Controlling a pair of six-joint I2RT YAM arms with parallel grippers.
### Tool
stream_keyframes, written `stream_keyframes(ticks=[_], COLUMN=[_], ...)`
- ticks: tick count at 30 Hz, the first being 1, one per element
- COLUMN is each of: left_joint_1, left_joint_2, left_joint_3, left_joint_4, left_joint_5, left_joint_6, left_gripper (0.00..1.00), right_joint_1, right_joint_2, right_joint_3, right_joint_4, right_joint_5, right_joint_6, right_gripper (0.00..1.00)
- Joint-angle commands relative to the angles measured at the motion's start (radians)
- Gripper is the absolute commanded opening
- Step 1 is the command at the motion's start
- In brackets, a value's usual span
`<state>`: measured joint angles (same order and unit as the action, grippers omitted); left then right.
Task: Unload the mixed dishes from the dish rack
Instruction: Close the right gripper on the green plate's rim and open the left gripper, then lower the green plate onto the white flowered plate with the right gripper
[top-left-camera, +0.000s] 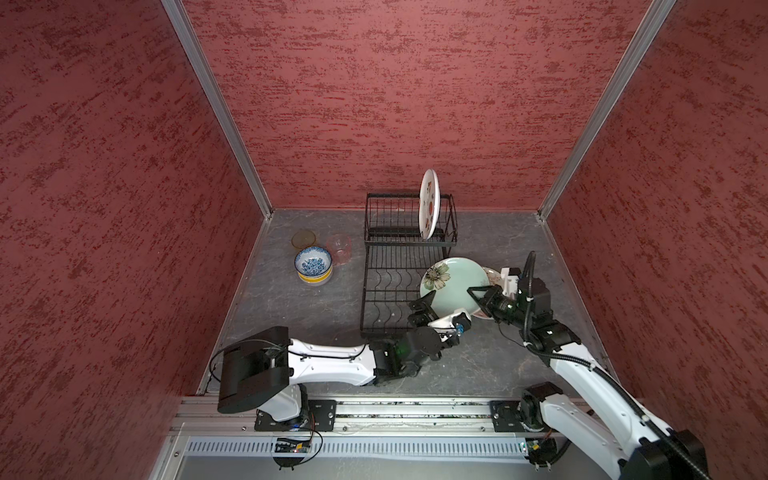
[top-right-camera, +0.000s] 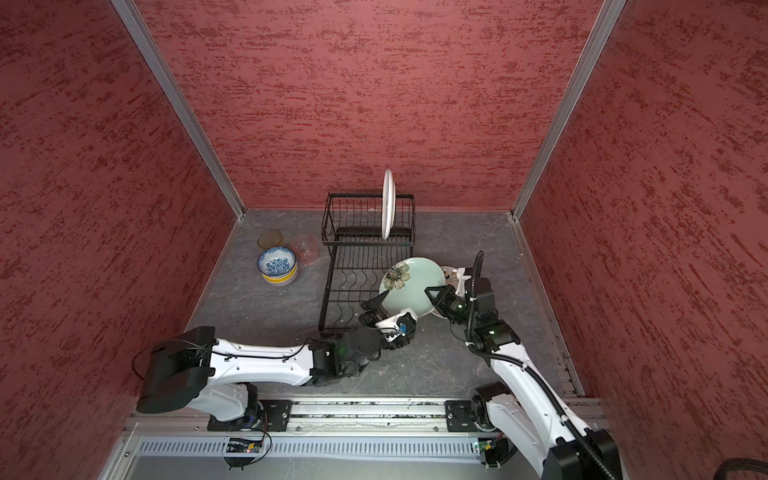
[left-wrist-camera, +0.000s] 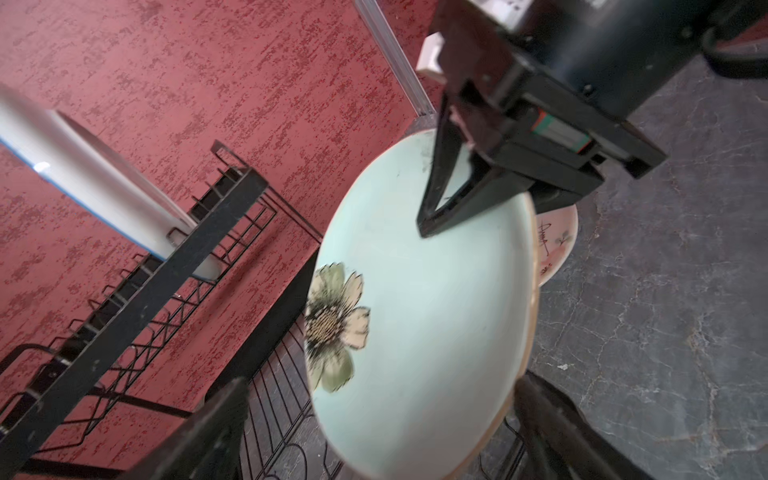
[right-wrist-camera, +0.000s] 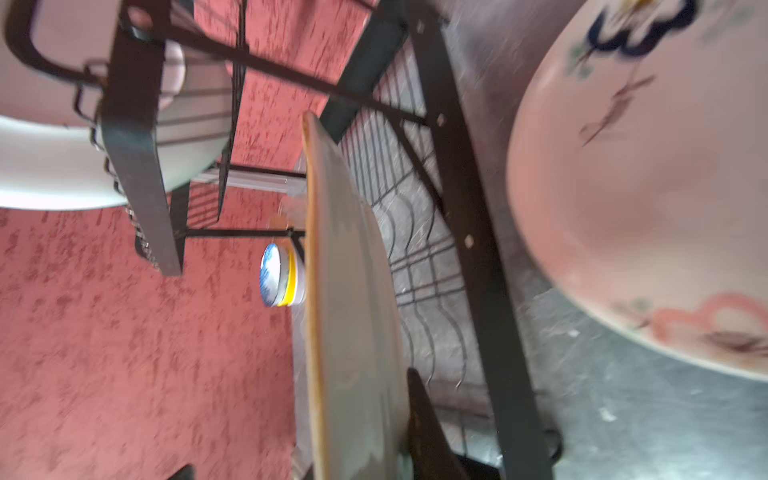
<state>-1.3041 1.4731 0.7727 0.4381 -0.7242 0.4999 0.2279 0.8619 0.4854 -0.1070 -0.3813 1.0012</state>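
Note:
Next, my right gripper goes down and away from the rack (top-left-camera: 395, 291), then lays and releases the green plate onto the pale pink patterned plate (top-left-camera: 492, 274), already on the table.
My right gripper (top-left-camera: 471, 289) is shut on the rim of a pale green flower plate (top-left-camera: 455, 286), holding it tilted above the right edge of the black dish rack (top-left-camera: 395, 291). The left gripper (top-left-camera: 442, 311) is open, its fingers either side of the plate's near edge (left-wrist-camera: 424, 332). A white plate with red marks (top-left-camera: 429, 203) stands upright in the rack's raised back tier. On the table, partly under the green plate, lies a pale pink patterned plate (top-left-camera: 492, 274). The right wrist view shows the green plate (right-wrist-camera: 353, 291) edge-on beside one dark finger (right-wrist-camera: 419, 415).
Left of the rack, a blue-white bowl (top-left-camera: 313, 262) sits stacked in a yellow bowl (top-left-camera: 316, 277). An amber glass (top-left-camera: 304, 239) and a pinkish glass (top-left-camera: 339, 248) stand behind them. Red walls close in three sides.

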Motion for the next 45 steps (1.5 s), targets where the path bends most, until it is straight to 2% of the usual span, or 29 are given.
stream_keyframes(ticks=[1,16,26,31,37,45], left_joint_1=[0.039,0.105,0.121,0.121,0.123,0.123], left_joint_2=[-0.086,-0.294,-0.377,-0.389,-0.39,-0.401], left_joint_3=[-0.015,-0.129,-0.181,-0.183,-0.186,-0.188], left_joint_4=[0.003,-0.016,-0.032,-0.049,-0.055,-0.058], left_joint_5=[0.012,0.056,0.047,0.039,0.031,0.026], left_joint_6=[-0.083,-0.207,-0.248,-0.245,-0.244,-0.244], left_gripper=[1.0,1.0,1.0,1.0,1.0,1.0], right_joint_1=[-0.032,-0.181,-0.312,-0.345,-0.346,-0.347], right_joint_2=[-0.044,-0.069,-0.011,0.057,0.192,0.293], right_joint_3=[0.001,0.022,0.036,0.042,0.049,0.083], right_joint_4=[0.053,-0.022,-0.007,0.021,0.092,0.069], right_joint_5=[0.035,0.088,0.071,0.074,-0.002,-0.009], right_joint_6=[-0.012,-0.031,-0.037,-0.064,-0.066,-0.093], right_gripper=[0.0,0.0,0.0,0.0,0.0,0.0])
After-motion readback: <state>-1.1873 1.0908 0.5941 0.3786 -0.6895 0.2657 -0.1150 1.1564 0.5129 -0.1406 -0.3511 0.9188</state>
